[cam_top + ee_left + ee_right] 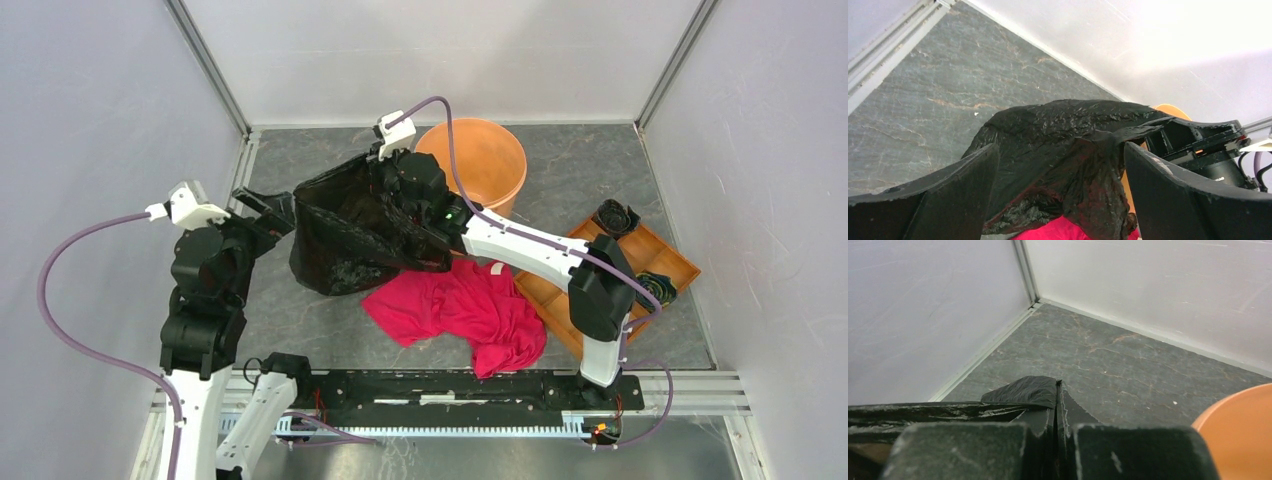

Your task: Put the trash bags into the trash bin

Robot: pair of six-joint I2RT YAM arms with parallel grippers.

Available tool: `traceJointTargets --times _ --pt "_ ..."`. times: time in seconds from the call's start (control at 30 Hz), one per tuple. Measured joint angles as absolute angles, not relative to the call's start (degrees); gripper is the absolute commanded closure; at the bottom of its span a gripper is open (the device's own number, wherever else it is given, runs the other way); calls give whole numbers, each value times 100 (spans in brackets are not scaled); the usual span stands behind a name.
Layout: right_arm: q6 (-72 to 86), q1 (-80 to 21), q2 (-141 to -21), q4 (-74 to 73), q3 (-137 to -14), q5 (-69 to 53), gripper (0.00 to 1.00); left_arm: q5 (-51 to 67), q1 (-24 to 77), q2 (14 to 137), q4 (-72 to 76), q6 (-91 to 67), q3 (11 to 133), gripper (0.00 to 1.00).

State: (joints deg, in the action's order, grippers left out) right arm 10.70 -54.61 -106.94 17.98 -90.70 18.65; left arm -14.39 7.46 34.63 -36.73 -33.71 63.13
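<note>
I need to move my left gripper down, back and to the right in the top view next, onto the bag's near edge (pixel 398 267) (pixel 1050 214) by the red garment, because this edge hangs there unheld.
A black trash bag (pixel 345 235) hangs half open above the table's middle, just left of the pale-orange trash bin (pixel 480 160). My right gripper (pixel 400 172) is shut on the bag's upper rim and holds it up; the film (pixel 1023 391) shows pinched between its jaws in the right wrist view. My left gripper (pixel 268 206) is open at the bag's left edge, apart from it. In the left wrist view the bag (pixel 1063 150) fills the space ahead of the open fingers (pixel 948 195), with the bin (pixel 1170 109) behind it.
A red cloth garment (pixel 460 305) lies in front of the bag. A brown compartment tray (pixel 610 265) with dark rolled items stands at the right. Grey walls close in the left, back and right sides.
</note>
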Motion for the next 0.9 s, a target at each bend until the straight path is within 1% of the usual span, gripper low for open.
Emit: traceJointTargets --times 0.2,0.5,0.57,0.7,0.77,0.8,0.9 --pt "1059 -5459 -10772 1741 -9157 2324 100 -1142 746 3422 -3767 -3653 5900 0" --pt "1015 -5430 -10991 1509 -9306 2580 100 -303 746 2766 -4042 -4097 4604 0" --pt "1015 -5422 -10993 1500 -9321 2587 100 211 746 2685 -3841 -4165 4303 0" --pt "1024 -5406 -11013 1490 -9382 2582 100 1802 755 2578 -2460 -4705 3083 0" --pt "1026 -5398 -11032 1490 -9395 2571 100 2351 928 2808 -1800 -5011 2438 0" --pt "1028 -5395 -11041 1483 -9395 2561 100 2399 1114 2947 -1688 -5070 2285 0" --pt "1041 -5393 -11054 1479 -9395 2554 100 1973 2147 3374 -1566 -5089 2220 0"
